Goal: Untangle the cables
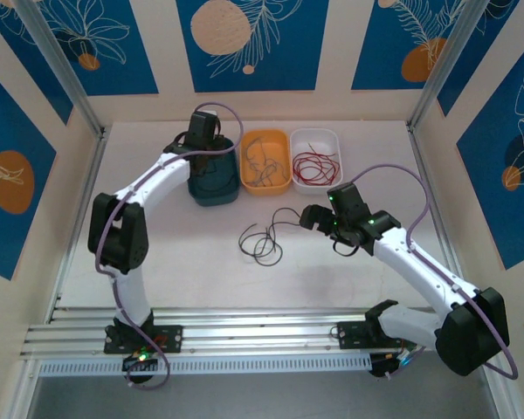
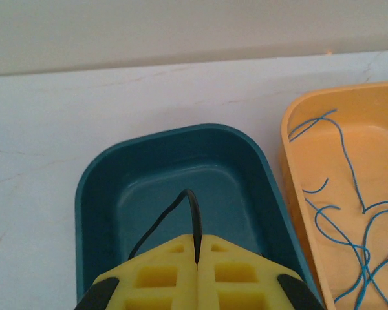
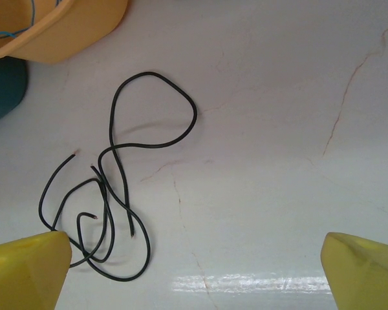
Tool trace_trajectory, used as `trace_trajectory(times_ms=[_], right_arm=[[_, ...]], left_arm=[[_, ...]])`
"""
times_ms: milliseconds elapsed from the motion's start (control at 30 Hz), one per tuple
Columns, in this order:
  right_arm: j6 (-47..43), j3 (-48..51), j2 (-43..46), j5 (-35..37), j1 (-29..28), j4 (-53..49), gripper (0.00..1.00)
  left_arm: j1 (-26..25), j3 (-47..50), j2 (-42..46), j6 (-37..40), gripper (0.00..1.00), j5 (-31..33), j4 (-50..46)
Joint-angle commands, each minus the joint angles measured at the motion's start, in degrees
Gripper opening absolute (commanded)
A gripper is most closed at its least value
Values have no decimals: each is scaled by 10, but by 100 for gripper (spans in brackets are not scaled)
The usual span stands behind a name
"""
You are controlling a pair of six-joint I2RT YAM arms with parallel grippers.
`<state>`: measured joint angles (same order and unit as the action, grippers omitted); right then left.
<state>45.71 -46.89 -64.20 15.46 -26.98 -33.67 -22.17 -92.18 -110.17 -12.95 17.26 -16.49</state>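
The black cable goes down with my left gripper into the teal bin (image 1: 213, 188) next and comes free near its open bottom, since blue and red cables lie in the other bins.
My left gripper (image 2: 198, 258) is shut on a black cable (image 2: 181, 210) and holds it over the teal bin (image 2: 97, 194); the same gripper (image 1: 211, 148) hangs above that bin (image 1: 213, 188) in the top view. A loose tangle of black cables (image 1: 264, 236) lies mid-table, seen close up as black loops (image 3: 116, 194). My right gripper (image 1: 319, 223) is open just right of the tangle, its yellow fingers (image 3: 26, 268) wide apart with nothing between them. Blue cables (image 2: 352, 213) lie in the orange bin (image 1: 265, 161). Red cables (image 1: 314, 164) lie in the white bin (image 1: 335, 141).
The three bins stand in a row at the back of the white table. Metal rails (image 1: 244, 336) run along the near edge. Painted walls close in the table on three sides. Bare tabletop (image 3: 265, 161) stretches right of the tangle.
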Motion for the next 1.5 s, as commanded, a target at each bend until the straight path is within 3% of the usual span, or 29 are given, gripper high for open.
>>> trace_trajectory(times_ms=[0, 367, 667, 800, 1133, 1467], right_arm=[[8, -11, -8, -3, -1, -8, 99], [7, -13, -13, -5, -2, -8, 99], [13, -15, -16, -6, -4, -11, 99], [13, -15, -15, -4, -5, -16, 99], [10, -22, -9, 0, -5, -26, 99], [5, -28, -5, 4, -11, -31, 99]], left_arm=[[5, -43, -30, -16, 0, 13, -42], [2, -146, -144, -3, 0, 97, -158], [-3, -175, -199, -9, 0, 76, -169], [-3, -184, -219, -20, 4, 37, -174], [-3, -184, -203, -35, 42, -16, -171], [-3, -149, -110, -37, 66, -7, -171]])
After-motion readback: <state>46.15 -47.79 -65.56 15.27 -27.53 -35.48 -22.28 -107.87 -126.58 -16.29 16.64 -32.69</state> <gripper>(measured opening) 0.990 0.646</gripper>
